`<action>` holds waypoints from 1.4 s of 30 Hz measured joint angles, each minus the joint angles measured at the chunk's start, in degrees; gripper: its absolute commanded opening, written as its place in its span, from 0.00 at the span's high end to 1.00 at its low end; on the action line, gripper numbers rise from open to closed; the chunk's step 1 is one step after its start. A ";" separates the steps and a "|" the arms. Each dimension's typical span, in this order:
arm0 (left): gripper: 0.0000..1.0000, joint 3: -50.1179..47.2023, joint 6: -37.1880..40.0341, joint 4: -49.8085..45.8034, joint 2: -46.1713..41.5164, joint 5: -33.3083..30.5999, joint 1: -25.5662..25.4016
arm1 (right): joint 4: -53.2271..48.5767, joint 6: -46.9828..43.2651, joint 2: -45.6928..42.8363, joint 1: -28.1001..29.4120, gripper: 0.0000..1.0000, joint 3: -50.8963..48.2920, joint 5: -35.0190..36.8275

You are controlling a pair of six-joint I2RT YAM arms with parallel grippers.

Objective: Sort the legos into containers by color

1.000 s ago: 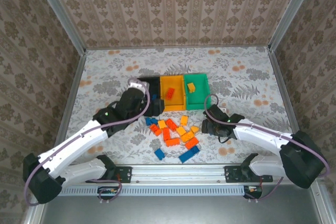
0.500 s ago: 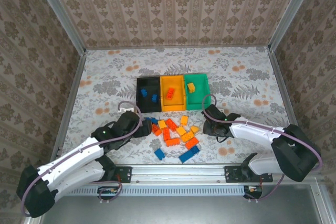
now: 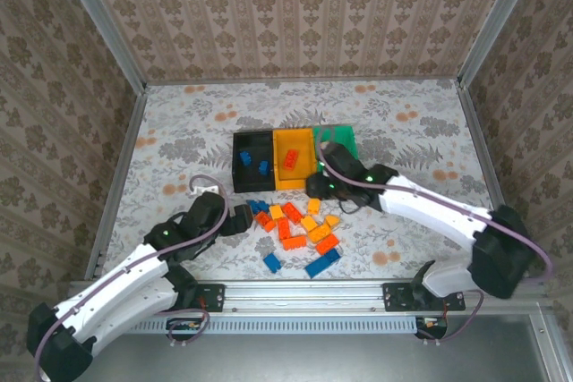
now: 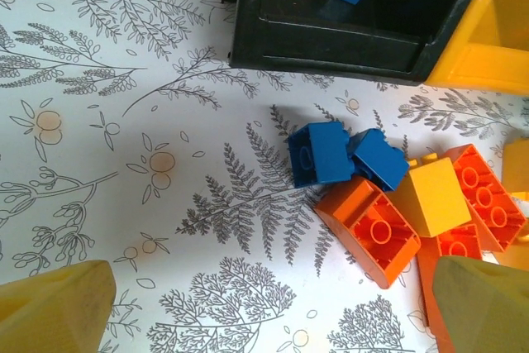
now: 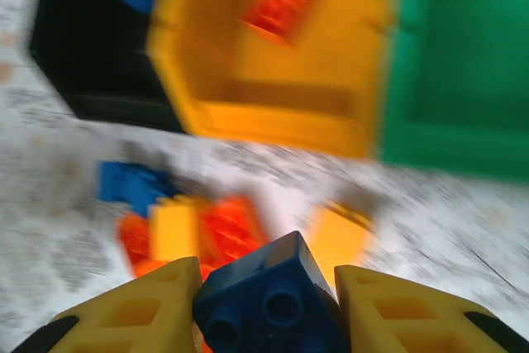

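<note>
My left gripper draws back toward my base next and lowers over the small blue lego point(image 3: 272, 262), which lies apart from the pile with bare cloth around it.
My right gripper point(image 5: 269, 291) is shut on a dark blue lego point(image 5: 269, 303), studs toward the camera. It hangs just in front of the orange-yellow bin point(image 5: 273, 113), with the black bin point(image 5: 91, 80) to its left and the green bin point(image 5: 446, 113) to its right. From above, the right gripper point(image 3: 315, 189) sits at the bins' near edge. My left gripper point(image 3: 242, 219) is open and low over the cloth, left of the lego pile point(image 3: 300, 225). Its fingers point(image 4: 58, 307) frame two blue legos point(image 4: 321, 153) and an overturned orange one point(image 4: 372, 229).
The black bin point(image 3: 252, 161) holds two blue legos; the orange-yellow bin point(image 3: 294, 145) holds a red one. The right arm covers part of the green bin point(image 3: 345, 142). A long blue brick point(image 3: 322, 261) and a small one point(image 3: 271, 262) lie nearest the bases. Metal rails edge the table.
The right gripper closed on a blue lego and swung up and left from the pile's right side to the bins' front. The left arm pulled back from the black bin to the pile's left.
</note>
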 measured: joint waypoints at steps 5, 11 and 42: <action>0.00 -0.07 0.02 0.00 -0.37 2.38 0.00 | 1.09 -2.99 14.93 2.62 0.62 16.00 -2.91; 0.00 -0.15 0.26 0.02 1.16 5.20 0.00 | -0.09 -5.31 31.15 2.69 0.60 33.59 -4.33; 0.12 6.12 6.93 5.05 31.87 7.61 -27.69 | 7.15 -2.78 13.31 -4.04 0.18 15.19 -3.23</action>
